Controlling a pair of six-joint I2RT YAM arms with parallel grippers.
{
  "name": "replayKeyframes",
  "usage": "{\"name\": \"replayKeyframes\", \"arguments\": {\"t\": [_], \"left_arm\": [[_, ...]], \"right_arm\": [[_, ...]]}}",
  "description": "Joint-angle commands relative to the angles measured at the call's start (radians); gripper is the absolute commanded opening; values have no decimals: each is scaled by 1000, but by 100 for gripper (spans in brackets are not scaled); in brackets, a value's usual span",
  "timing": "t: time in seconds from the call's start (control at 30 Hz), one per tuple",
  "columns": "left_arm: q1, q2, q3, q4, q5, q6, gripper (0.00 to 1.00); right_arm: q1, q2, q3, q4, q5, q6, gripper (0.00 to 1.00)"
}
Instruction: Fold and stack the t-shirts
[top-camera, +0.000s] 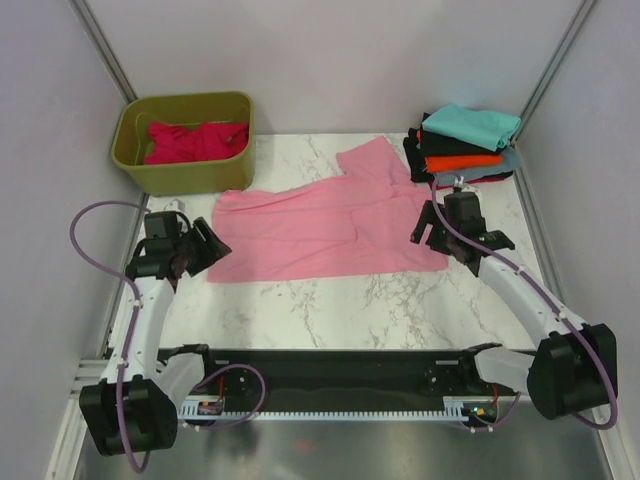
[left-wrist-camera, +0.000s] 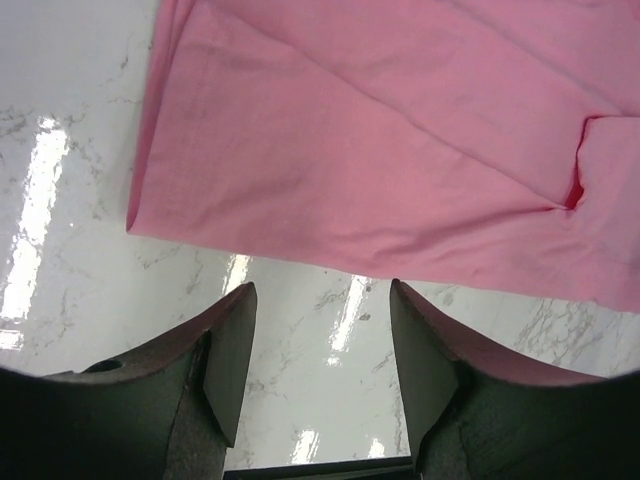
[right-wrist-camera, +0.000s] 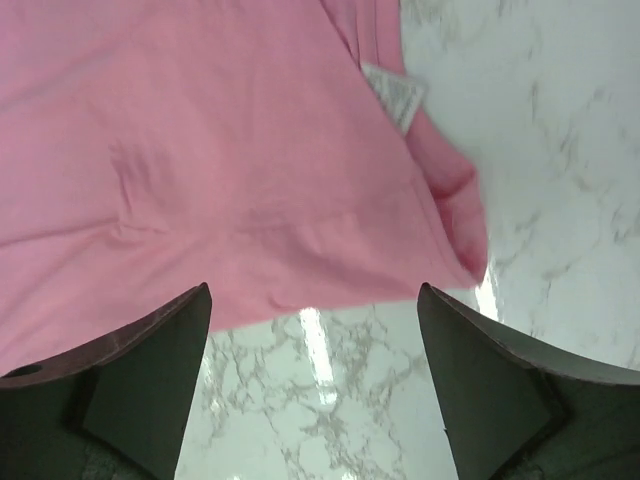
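Note:
I will move my right gripper down and to the right in the wrist view, onto the pink shirt's near corner by the label, because it is outside the gripper's open fingers.
A light pink t-shirt (top-camera: 320, 225) lies spread on the marble table, one sleeve pointing to the back right. My left gripper (top-camera: 205, 248) is open and empty, just off the shirt's left edge; the wrist view shows the shirt (left-wrist-camera: 380, 150) ahead of the fingers. My right gripper (top-camera: 432, 232) is open and empty at the shirt's right edge; its view shows the hem (right-wrist-camera: 250, 200) and a white label (right-wrist-camera: 392, 95). A crimson shirt (top-camera: 195, 140) lies in the olive-green tub. Folded teal (top-camera: 472, 124), orange (top-camera: 458, 160), black (top-camera: 418, 152) and grey-blue shirts (top-camera: 508, 160) are stacked at the back right.
The olive-green tub (top-camera: 182, 172) stands at the back left corner. Grey walls close in the table on the left, back and right. Bare marble (top-camera: 340, 310) lies between the pink shirt and the arms' bases.

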Motion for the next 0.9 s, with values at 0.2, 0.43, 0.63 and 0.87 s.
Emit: {"name": "replayKeyframes", "arguments": {"t": [0.2, 0.43, 0.63, 0.87], "left_arm": [[-238, -74, -66, 56, -321, -221, 62], [-238, -63, -236, 196, -369, -283, 62], [-237, -143, -363, 286, -482, -370, 61], [-232, -105, -367, 279, -584, -406, 78]], "right_arm": [[-47, -36, -272, 87, -43, 39, 84], [-168, 67, -296, 190, -163, 41, 78], [-168, 125, -283, 250, -137, 71, 67], [-205, 145, -281, 272, -144, 54, 22]]}}
